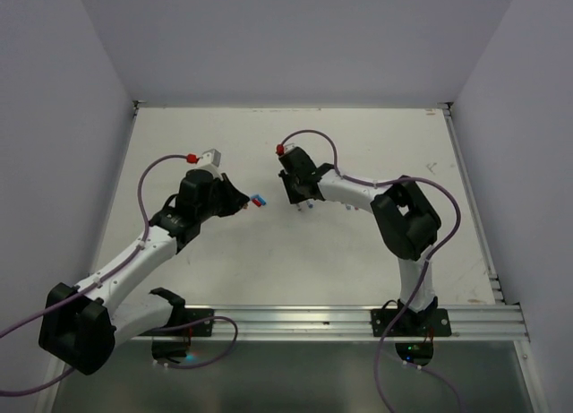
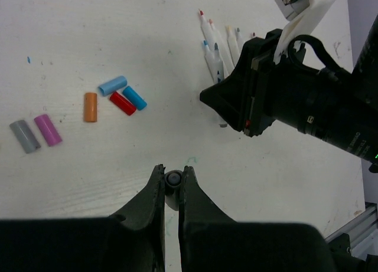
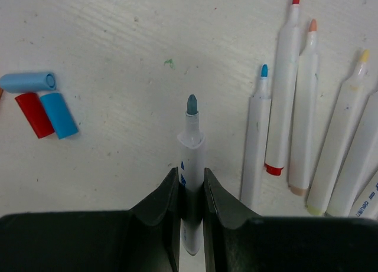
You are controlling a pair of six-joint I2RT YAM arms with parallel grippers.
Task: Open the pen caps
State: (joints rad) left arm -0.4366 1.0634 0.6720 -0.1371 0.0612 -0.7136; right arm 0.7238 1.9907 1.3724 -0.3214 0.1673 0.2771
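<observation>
Next, my left gripper carries the small grey cap (image 2: 173, 180) down and to the right in the top view. It releases it beside the blue cap, since loose caps lie there.
My left gripper (image 2: 172, 170) is shut on a small grey pen cap (image 2: 173, 180), held end-on between the fingertips above the table. My right gripper (image 3: 191, 176) is shut on a white pen (image 3: 192, 145) whose grey-blue tip is bare and points away. Loose caps lie on the table: light blue (image 2: 112, 85), red (image 2: 122, 103), blue (image 2: 134, 98), orange (image 2: 90, 107), grey (image 2: 25, 136) and purple-pink (image 2: 47, 130). Several uncapped white pens (image 3: 283, 95) lie side by side right of my right gripper. In the top view the grippers (image 1: 243, 201) (image 1: 300, 193) face each other, slightly apart.
The right arm's black wrist (image 2: 295, 101) fills the right of the left wrist view, over the row of pens (image 2: 215, 48). White walls bound the table on three sides. An aluminium rail (image 1: 358, 322) runs along the near edge. Purple cables (image 1: 148, 184) loop over both arms.
</observation>
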